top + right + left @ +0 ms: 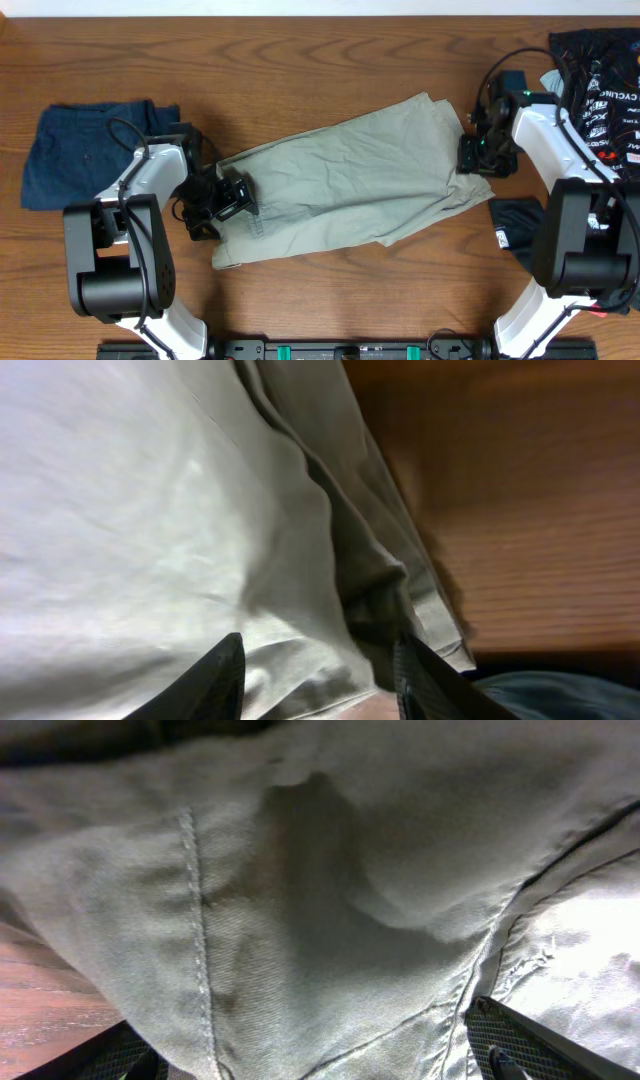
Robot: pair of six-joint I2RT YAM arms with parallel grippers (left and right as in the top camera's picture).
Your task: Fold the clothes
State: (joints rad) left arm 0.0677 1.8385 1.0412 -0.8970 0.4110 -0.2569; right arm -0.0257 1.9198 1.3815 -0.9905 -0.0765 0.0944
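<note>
The left gripper stays low, edges toward the navy shorts and closes on cloth next, since its open fingers already straddle the seamed end of the khaki shorts.
The khaki-beige shorts [350, 180] lie flat and slanted across the middle of the table, one end at the lower left and the other at the upper right. My left gripper [228, 197] sits on their lower-left end. In the left wrist view the fingers [310, 1060] are wide apart with seamed khaki cloth [330, 870] between them. My right gripper [478, 152] sits at the upper-right end. In the right wrist view its fingers [318, 670] are apart and straddle a ridge of the cloth [150, 510] at its edge.
Dark navy folded shorts [85, 150] lie at the far left. A black printed garment [600, 70] lies at the top right. Another dark garment [515, 225] lies beside the right arm's base and also shows in the right wrist view [560, 695]. The table [300, 60] is brown wood.
</note>
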